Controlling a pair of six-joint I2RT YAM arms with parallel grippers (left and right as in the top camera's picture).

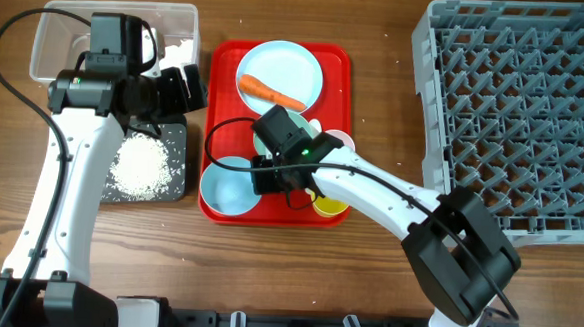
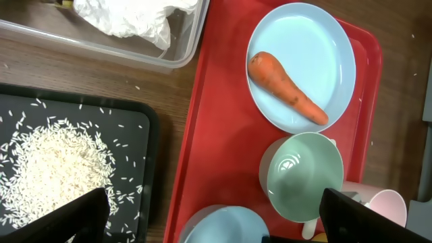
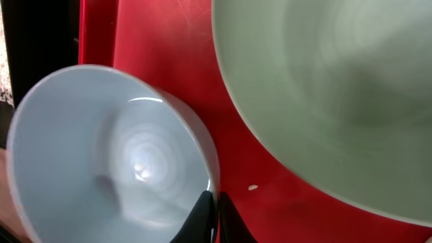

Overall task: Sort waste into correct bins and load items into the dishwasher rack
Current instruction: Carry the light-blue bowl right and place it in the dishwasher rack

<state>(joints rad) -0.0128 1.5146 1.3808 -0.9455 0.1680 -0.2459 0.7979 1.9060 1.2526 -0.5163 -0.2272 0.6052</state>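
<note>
My right gripper should next lift the pale blue bowl, swing it outward, tilt it and lower it into the grey rack's far corner (image 1: 468, 53) by the tray. Then it should let go of the bowl, because that corner is empty.
My right gripper (image 3: 212, 216) is shut on the rim of a pale blue bowl (image 3: 101, 148), which stands at the front left of the red serving tray (image 1: 274, 218); the bowl also shows in the overhead view (image 1: 226, 188). A second, greenish-blue bowl (image 3: 337, 88) sits close beside it. The orange carrot (image 2: 287, 88) lies on the pale blue plate (image 2: 324, 40). My left gripper (image 2: 216, 219) is open and empty, hovering over the tray's left edge. White rice (image 2: 54, 169) lies in the black tray (image 2: 145, 135). White tissue (image 2: 128, 17) lies in the clear tub (image 2: 182, 54).
The grey dishwasher rack (image 1: 515, 115) stands at the right. A pink cup (image 2: 385, 206) and a yellow cup (image 1: 330, 204) stand on the red tray near my right arm. A single rice grain (image 3: 252, 187) lies on the tray between the bowls.
</note>
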